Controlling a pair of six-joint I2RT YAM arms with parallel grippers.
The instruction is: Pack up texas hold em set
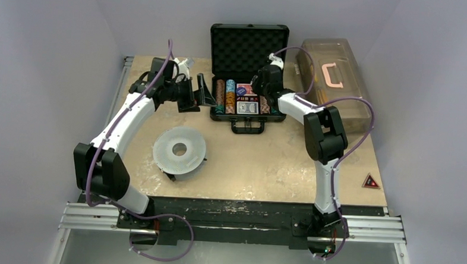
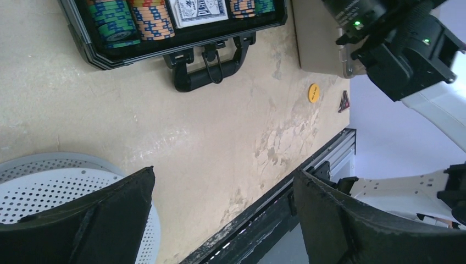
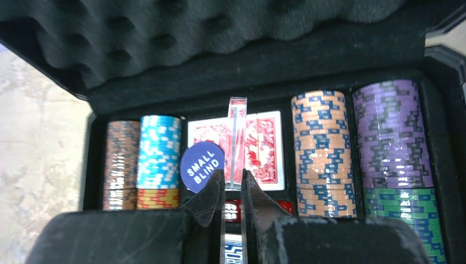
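I need to lower my right gripper and release the thin button on the red deck's bare side (image 1: 249,90) (image 3: 261,149), which is below the fingers, because SMALL BLIND sits on the other side.
The black briefcase (image 1: 220,116) lies open at the back of the table, its foam lid (image 1: 249,46) upright. It holds rows of coloured chips (image 3: 324,148), a red card deck (image 3: 261,146) and a blue "SMALL BLIND" button (image 3: 202,166). My right gripper (image 3: 232,179) is over the case's middle, shut on a thin clear round button (image 3: 237,126) held edge-on above the red deck. My left gripper (image 1: 203,95) hangs open and empty just left of the case. A yellow round button (image 2: 313,92) lies on the table right of the case handle (image 2: 209,71).
A large grey-white perforated disc (image 1: 180,149) lies front left of the case. A translucent brown toolbox (image 1: 334,83) with a pink handle stands at the back right. A small red triangle (image 1: 370,181) lies near the right front edge.
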